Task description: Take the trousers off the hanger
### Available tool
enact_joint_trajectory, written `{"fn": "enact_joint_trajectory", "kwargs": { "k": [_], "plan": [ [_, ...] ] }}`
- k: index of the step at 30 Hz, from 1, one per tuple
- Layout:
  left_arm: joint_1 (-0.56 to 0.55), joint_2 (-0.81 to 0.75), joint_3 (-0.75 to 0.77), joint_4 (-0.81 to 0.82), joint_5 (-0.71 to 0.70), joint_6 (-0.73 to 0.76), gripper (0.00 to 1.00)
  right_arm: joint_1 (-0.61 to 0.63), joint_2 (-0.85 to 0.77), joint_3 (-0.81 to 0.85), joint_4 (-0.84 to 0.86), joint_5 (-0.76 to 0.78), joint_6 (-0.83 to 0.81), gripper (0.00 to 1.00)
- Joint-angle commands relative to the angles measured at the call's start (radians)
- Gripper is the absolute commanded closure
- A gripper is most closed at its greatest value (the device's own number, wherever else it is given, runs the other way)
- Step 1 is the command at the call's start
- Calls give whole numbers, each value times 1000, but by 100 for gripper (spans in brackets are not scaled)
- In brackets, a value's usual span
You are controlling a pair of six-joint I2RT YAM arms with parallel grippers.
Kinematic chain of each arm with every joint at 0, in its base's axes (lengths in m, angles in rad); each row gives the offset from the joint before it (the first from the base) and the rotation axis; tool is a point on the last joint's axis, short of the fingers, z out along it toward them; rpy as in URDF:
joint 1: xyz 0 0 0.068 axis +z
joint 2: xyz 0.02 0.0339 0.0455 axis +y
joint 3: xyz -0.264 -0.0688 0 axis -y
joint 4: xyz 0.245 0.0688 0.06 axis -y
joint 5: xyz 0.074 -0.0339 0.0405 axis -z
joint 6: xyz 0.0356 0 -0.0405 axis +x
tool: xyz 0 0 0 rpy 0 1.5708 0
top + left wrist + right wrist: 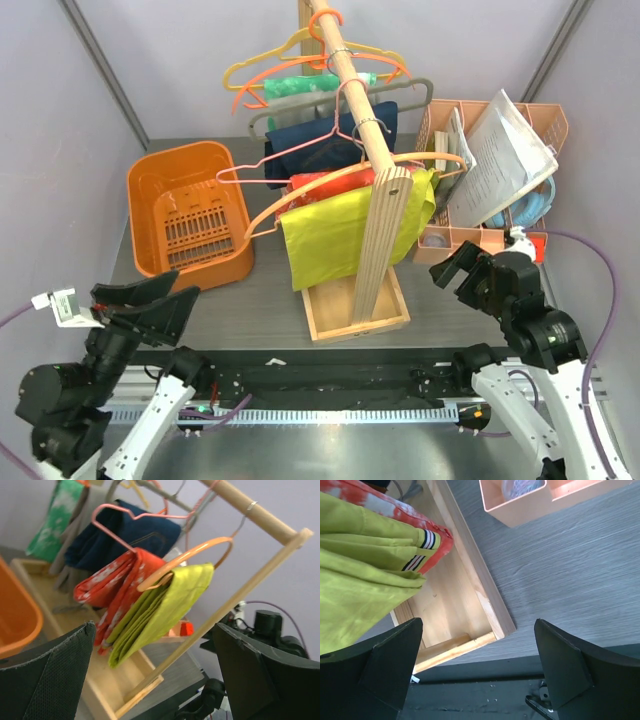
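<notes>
The peach hanger's basket-side upper arm [322, 179] [186, 555] is bare of cloth and is above and outward of my left gripper, so my left gripper will rise outward toward the rack and close around that arm.
The yellow-green trousers [335, 235] hang folded over the lower bar of the peach hanger [305, 192], which hooks on the wooden rail [355, 85] of the rack. They also show in the left wrist view [160, 610] under the hanger [182, 560], and in the right wrist view [360, 570]. My left gripper [150, 308] is open and empty, high at the near left, well apart from them. My right gripper [462, 272] is open and empty, just right of the rack's base.
A red white-patterned cloth [330, 182], a navy garment [325, 140], a green cloth and other hangers share the rail. The rack's wooden upright [382, 245] and base tray [355, 305] stand in front. An orange basket [190, 220] stands left, a peach organiser [490, 160] right.
</notes>
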Motion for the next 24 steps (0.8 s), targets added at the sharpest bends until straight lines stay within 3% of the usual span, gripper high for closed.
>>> {"fn": "enact_joint_trajectory", "kwargs": {
  "k": [1, 3, 8, 14, 20, 24],
  "plan": [
    [-1, 169, 257, -467, -150, 48, 0, -2, -20, 119, -72, 47, -43, 0],
    [-1, 188, 329, -521, -195, 28, 0, -2, -72, 170, -73, 44, -23, 0],
    [-29, 117, 283, -371, -153, -7, 0, -2, -222, 179, 19, -99, -66, 0],
    [-69, 312, 381, -363, -16, 106, 0, -2, -127, 233, -40, -296, -150, 0],
    [-70, 462, 430, -112, 134, 186, 2, -2, -45, 346, -18, -350, -175, 1],
    [-69, 622, 524, -35, 277, 209, 8, -3, 32, 467, 0, -348, -152, 6]
  ]
}}
